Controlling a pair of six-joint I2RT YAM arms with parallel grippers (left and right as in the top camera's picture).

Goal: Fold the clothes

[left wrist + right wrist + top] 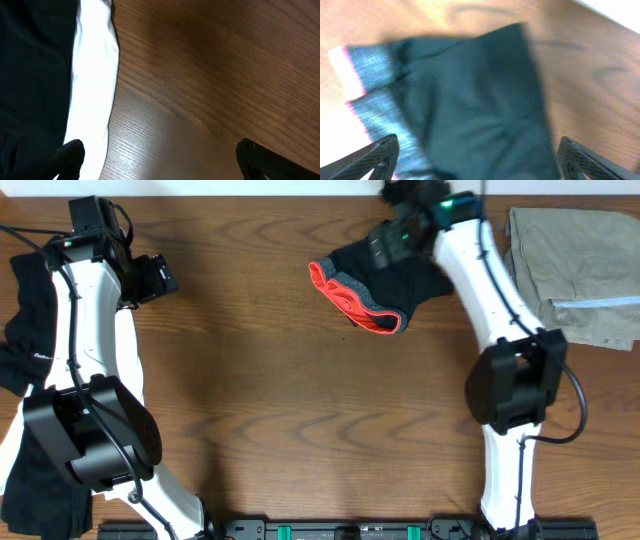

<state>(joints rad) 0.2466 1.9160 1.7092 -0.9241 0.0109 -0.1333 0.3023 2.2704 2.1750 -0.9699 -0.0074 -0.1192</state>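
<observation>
I will move my right gripper down, back and to the left in the overhead view, onto the red-orange waistband [350, 302] [357, 107]. That edge of the garment is exposed beside the bare table.
A dark grey garment [400, 280] with a red-orange waistband lies crumpled on the wooden table [300, 400] at the top centre. My right gripper [400, 232] hovers over its far edge. In the right wrist view, which is blurred, the garment [470, 85] fills the space below the right gripper [477, 146], whose fingers are spread wide and hold nothing. My left gripper [150, 277] is open and empty at the upper left, over bare table [200, 75]; its fingers [160, 152] are wide apart.
A heap of black clothes [25, 350] lies on the table at the left and shows in the left wrist view [30, 75]. A folded khaki cloth [575, 265] lies at the top right. The arm bases stand along the front edge.
</observation>
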